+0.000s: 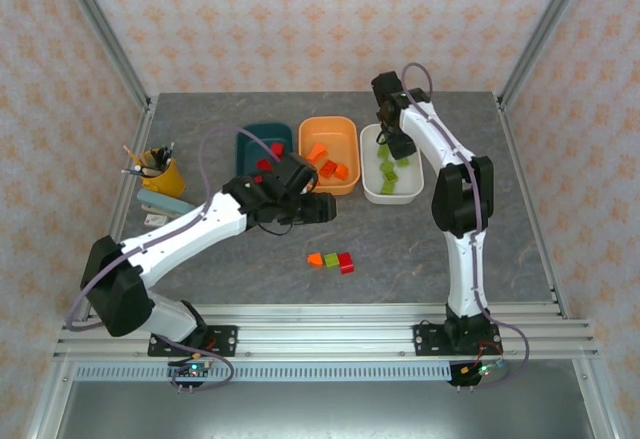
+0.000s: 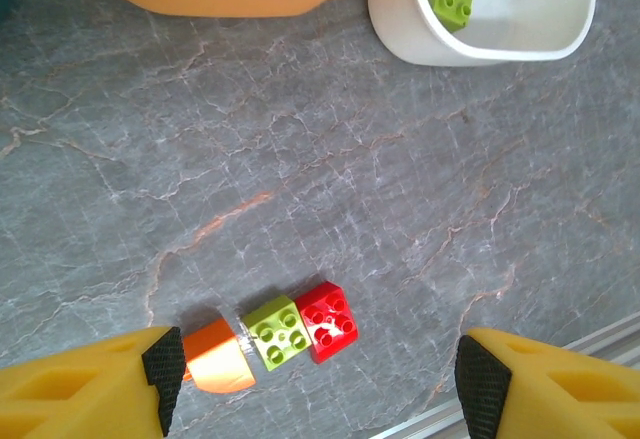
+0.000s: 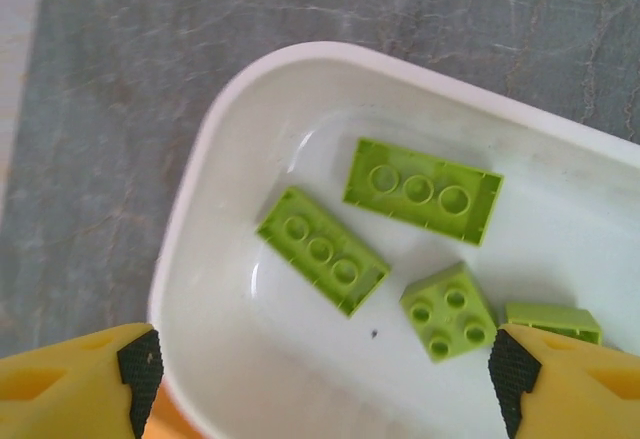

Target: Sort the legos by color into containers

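My left gripper's open fingers hang above the red lego at the row's end (image 1: pixel 346 262) (image 2: pixel 327 321), so it moves back toward the base and down onto the red lego next.
Three loose legos lie in a row on the grey table: orange (image 2: pixel 218 357), lime green (image 2: pixel 276 331) and red (image 2: pixel 328 321). My left gripper (image 2: pixel 320 384) hangs open above them, holding nothing; in the top view it (image 1: pixel 312 209) sits just behind the row (image 1: pixel 331 259). The containers stand at the back: teal (image 1: pixel 262 129) with red bricks, orange (image 1: pixel 328 122) with orange bricks, white (image 1: pixel 395 197). Over the white tub (image 3: pixel 230 289) my right gripper (image 3: pixel 325 369) is open and empty. Several lime green bricks (image 3: pixel 322 249) lie inside.
A yellow cup of pencils (image 1: pixel 160 171) stands at the left, beside the teal tub, with flat items (image 1: pixel 165 204) in front of it. An aluminium rail (image 1: pixel 320 317) runs along the near edge. Patterned walls close in the back and sides.
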Controlling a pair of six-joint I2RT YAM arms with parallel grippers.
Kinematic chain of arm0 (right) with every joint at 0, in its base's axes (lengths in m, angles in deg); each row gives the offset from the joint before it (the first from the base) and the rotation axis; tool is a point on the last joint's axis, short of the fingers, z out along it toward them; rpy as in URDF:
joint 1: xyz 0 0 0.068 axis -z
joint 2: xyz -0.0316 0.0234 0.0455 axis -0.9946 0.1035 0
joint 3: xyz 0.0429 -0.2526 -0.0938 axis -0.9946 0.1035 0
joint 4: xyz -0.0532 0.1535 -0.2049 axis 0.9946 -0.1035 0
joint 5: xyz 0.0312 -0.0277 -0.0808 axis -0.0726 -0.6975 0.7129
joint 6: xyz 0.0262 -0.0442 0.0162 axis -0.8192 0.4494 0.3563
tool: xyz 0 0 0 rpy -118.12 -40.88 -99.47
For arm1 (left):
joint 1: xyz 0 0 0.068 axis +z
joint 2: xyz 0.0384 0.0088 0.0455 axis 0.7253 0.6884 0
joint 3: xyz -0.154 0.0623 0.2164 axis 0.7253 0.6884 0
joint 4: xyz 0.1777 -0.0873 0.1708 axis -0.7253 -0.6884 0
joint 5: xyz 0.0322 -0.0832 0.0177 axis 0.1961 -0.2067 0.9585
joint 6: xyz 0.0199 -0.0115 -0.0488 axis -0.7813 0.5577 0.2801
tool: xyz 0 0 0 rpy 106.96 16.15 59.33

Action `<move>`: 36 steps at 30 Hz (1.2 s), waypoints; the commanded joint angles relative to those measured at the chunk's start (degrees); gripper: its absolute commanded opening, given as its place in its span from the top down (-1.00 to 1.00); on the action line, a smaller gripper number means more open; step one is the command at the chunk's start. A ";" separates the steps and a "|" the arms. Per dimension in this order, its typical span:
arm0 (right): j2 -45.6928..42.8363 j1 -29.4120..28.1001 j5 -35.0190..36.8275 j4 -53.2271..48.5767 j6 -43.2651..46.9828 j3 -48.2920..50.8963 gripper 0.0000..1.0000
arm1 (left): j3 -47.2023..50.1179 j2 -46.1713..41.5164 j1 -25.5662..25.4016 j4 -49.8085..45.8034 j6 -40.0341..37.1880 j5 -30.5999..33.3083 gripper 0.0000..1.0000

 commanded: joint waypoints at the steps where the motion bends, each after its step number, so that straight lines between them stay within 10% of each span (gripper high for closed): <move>1: -9.95 -1.47 2.87 -0.27 5.43 1.82 -0.71 | -2.59 2.14 -1.66 -3.41 2.38 -1.52 -0.49; 18: -66.93 -10.34 -10.89 7.29 28.98 61.94 -0.66 | -6.00 19.53 -15.49 -7.02 33.90 -4.63 -0.58; 36: -79.31 -11.26 -11.71 1.29 28.83 66.40 -0.60 | -13.84 32.02 -15.33 -11.61 30.77 4.73 -0.22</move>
